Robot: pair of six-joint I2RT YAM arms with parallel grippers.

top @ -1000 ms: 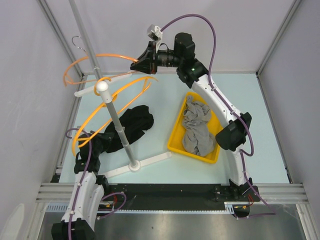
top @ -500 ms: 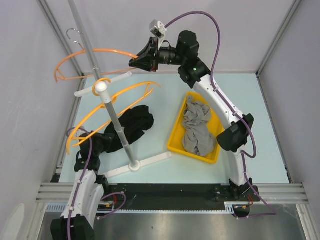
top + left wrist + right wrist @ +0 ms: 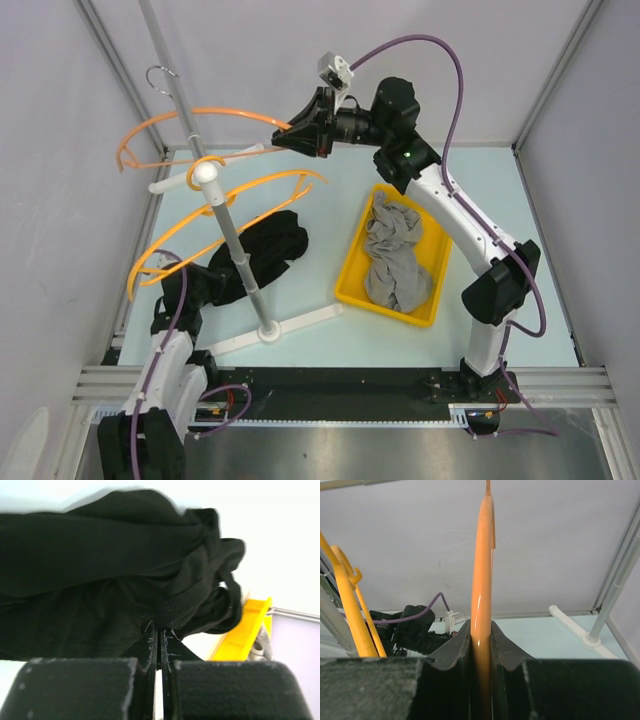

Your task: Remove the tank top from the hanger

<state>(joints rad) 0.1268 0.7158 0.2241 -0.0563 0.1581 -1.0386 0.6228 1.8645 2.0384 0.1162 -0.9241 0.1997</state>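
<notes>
The upper orange hanger is bare and the tank top is lying on the tabletop, so next I should lower my right gripper a little and let go of the hanger's end.
The black tank top (image 3: 268,243) lies bunched on the table behind the rack pole. It fills the left wrist view (image 3: 100,570). My left gripper (image 3: 207,287) is low at its near-left end, jaws shut on a fold of the black cloth (image 3: 160,629). My right gripper (image 3: 298,132) is high at the back, shut on the bare orange hanger (image 3: 200,116), whose rod runs up between the jaws (image 3: 482,555). The right gripper (image 3: 481,630) carries no cloth on that hanger.
A white rack with a grey pole (image 3: 236,250) and a T-shaped base (image 3: 295,322) stands mid-left. A second orange hanger (image 3: 230,200) hangs around it. A yellow tray (image 3: 352,262) holding a grey garment (image 3: 393,255) sits to the right. Walls enclose the table.
My right arm has swung to the right and carried the orange hanger with it. The left gripper and the tank top have barely moved.
</notes>
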